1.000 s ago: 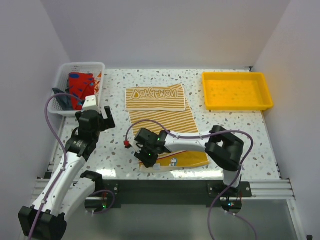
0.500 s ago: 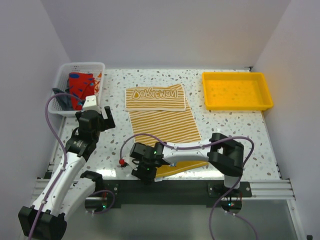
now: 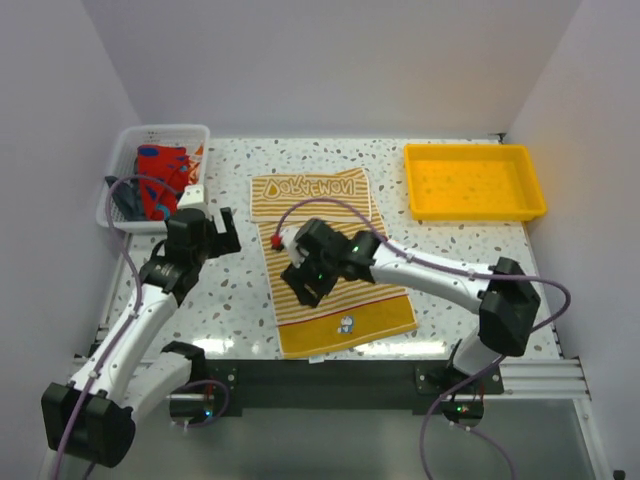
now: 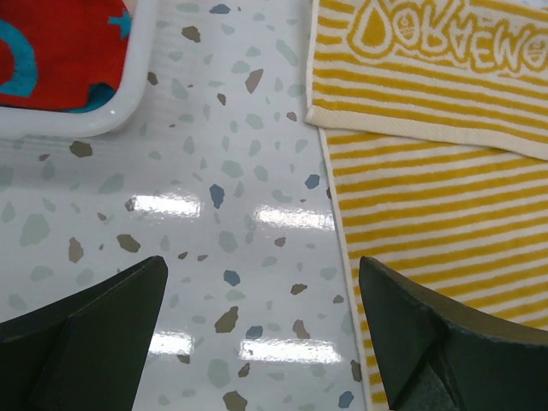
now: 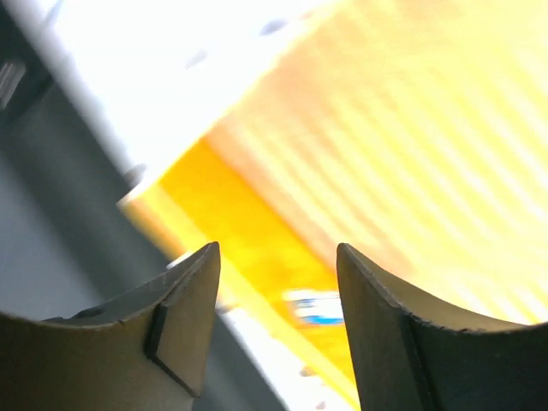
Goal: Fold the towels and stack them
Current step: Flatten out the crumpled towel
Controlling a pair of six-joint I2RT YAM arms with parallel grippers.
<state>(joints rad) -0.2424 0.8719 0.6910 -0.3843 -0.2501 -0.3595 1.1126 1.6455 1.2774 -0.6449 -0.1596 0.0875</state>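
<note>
My left gripper goes down toward the right in the top view next and closes on the hem corner of the lettered towel's flap, exposed beside bare table.
A tan-and-white striped towel [image 3: 335, 302] lies spread flat at mid-table, its plain orange band [image 3: 372, 325] with a small print toward the near edge. Its far end, with mirrored lettering, is folded over. My right gripper [image 3: 302, 285] hovers open over the spread towel's left half, nothing between its fingers; the right wrist view is blurred but shows the stripes [image 5: 411, 128] and orange band [image 5: 253, 227] below the right gripper [image 5: 278, 257]. My left gripper [image 3: 212, 235] is open over bare table, left of the towel [image 4: 437, 214].
A white mesh basket [image 3: 125, 150] at the back left holds red-and-blue towels [image 3: 160, 180]; its rim [image 4: 128, 86] shows in the left wrist view. A yellow tray [image 3: 473, 212] stands at the back right. The table's near edge runs just below the orange band.
My right gripper was shut low at the towel's near edge; it has opened, risen and moved back over the towel's middle. The towel now lies spread out longer. The left arm shifted slightly.
</note>
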